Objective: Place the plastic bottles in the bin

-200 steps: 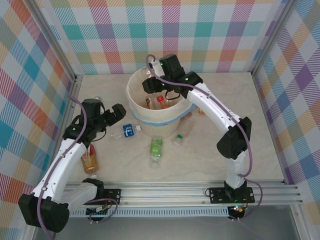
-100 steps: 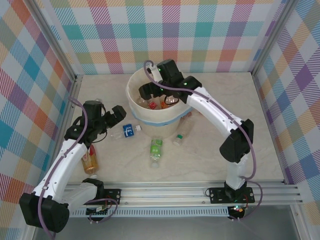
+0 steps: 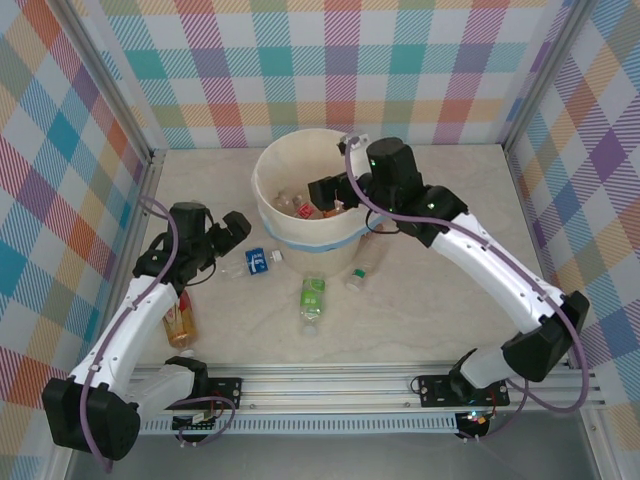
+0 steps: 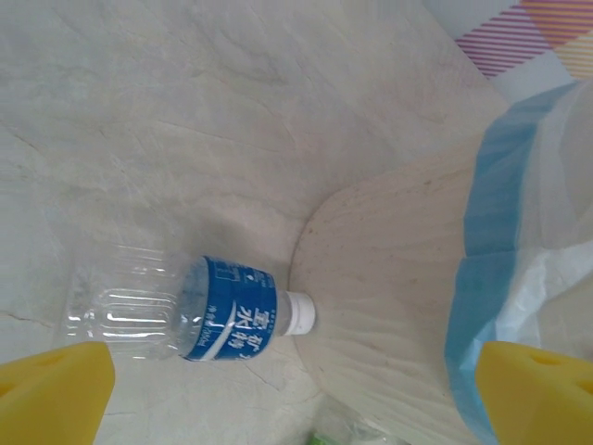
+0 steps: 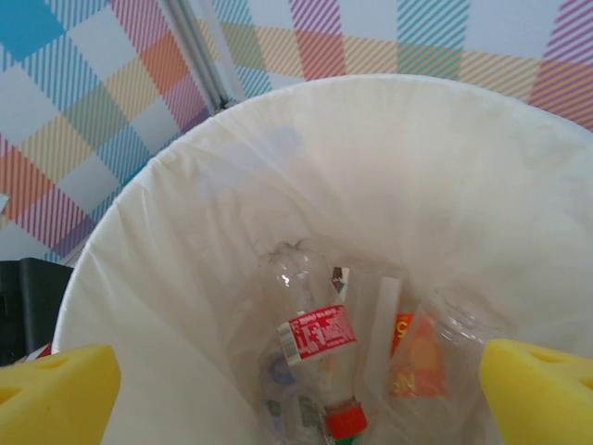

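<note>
The orange-labelled bottle's cap lies toward the bar, so I will draw my left gripper back and down onto the bottle's far end point(image 3: 181, 303), fingers astride it.
The bin point(image 3: 262, 205) stands mid-table, a cream bucket with a liner and a light-blue band. Inside it lie a red-labelled bottle point(image 5: 320, 334) and an orange-labelled one point(image 5: 417, 357). My right gripper point(image 3: 325, 192) hovers open over the bin's mouth with nothing between its yellow fingers point(image 5: 56, 394). On the table lie a blue-labelled bottle point(image 3: 255, 262), a green-labelled bottle point(image 3: 313, 297), a clear bottle point(image 3: 365, 262) and an orange-labelled bottle point(image 3: 180, 320). My left gripper point(image 3: 238, 234) is open just above the blue-labelled bottle point(image 4: 185, 320), whose white cap points at the bin wall point(image 4: 519, 278).
Checked walls enclose the table on three sides, with a metal post at the back left point(image 3: 150, 160). The aluminium rail point(image 3: 320, 380) carrying both arm bases runs along the near edge. The orange-labelled bottle lies close under my left arm's forearm.
My right arm has swung to the right, its elbow moving far out, and its gripper has shifted from over the bin's middle toward the bin's right side. The left arm has barely moved.
</note>
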{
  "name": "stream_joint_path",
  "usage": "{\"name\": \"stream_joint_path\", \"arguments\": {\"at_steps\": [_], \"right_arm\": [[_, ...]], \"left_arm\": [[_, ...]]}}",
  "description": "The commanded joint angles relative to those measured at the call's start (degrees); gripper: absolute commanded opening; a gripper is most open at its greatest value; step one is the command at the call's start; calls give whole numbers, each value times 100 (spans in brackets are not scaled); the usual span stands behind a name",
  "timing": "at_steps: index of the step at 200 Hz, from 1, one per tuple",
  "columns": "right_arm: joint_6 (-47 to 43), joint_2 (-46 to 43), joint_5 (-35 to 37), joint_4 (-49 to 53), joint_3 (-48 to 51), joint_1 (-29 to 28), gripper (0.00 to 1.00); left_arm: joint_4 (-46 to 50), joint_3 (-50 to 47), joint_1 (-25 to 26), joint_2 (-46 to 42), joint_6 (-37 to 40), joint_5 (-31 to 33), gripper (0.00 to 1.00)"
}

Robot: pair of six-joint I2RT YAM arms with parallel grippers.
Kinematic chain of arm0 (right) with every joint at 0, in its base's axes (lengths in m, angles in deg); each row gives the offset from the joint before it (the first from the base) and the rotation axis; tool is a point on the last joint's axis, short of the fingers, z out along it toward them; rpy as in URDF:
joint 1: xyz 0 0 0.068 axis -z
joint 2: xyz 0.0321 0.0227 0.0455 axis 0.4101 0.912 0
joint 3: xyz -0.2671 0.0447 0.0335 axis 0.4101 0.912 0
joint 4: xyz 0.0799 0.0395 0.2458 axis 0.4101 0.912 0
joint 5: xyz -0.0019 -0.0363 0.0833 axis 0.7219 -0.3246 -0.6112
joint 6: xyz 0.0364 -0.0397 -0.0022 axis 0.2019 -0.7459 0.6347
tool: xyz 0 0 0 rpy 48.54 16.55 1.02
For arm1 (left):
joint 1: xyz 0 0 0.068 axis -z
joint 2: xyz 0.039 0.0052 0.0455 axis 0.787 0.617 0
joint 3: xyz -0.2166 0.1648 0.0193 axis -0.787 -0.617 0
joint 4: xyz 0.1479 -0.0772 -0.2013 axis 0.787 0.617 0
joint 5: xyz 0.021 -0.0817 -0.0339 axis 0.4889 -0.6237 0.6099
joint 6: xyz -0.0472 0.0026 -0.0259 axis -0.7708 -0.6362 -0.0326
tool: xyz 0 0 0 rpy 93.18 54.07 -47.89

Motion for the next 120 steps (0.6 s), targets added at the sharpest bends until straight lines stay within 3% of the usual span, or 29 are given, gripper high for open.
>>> {"name": "stream_joint_path", "arguments": {"at_steps": [1, 16, 43, 77, 102, 120], "right_arm": [[248, -514, 627, -589, 540, -3, 100], [363, -812, 832, -760, 910, 7, 100], [558, -1194, 1127, -948, 1361, 42, 100], [542, -1399, 1690, -837, 1533, 86, 100], [596, -1495, 1782, -662, 1515, 114, 100], [746, -1565, 1779, -668, 1563, 114, 100]], "left_arm": [[153, -36, -301, -49, 181, 289, 100], [445, 37, -581, -64, 511, 766, 100], [829, 22, -1318, -80, 735, 1021, 100], [740, -435, -1881, -172, 709, 2121, 100], [527, -806, -2481, -168, 777, 1690, 100], [453, -1066, -2590, -187, 703, 1247, 100]]}}
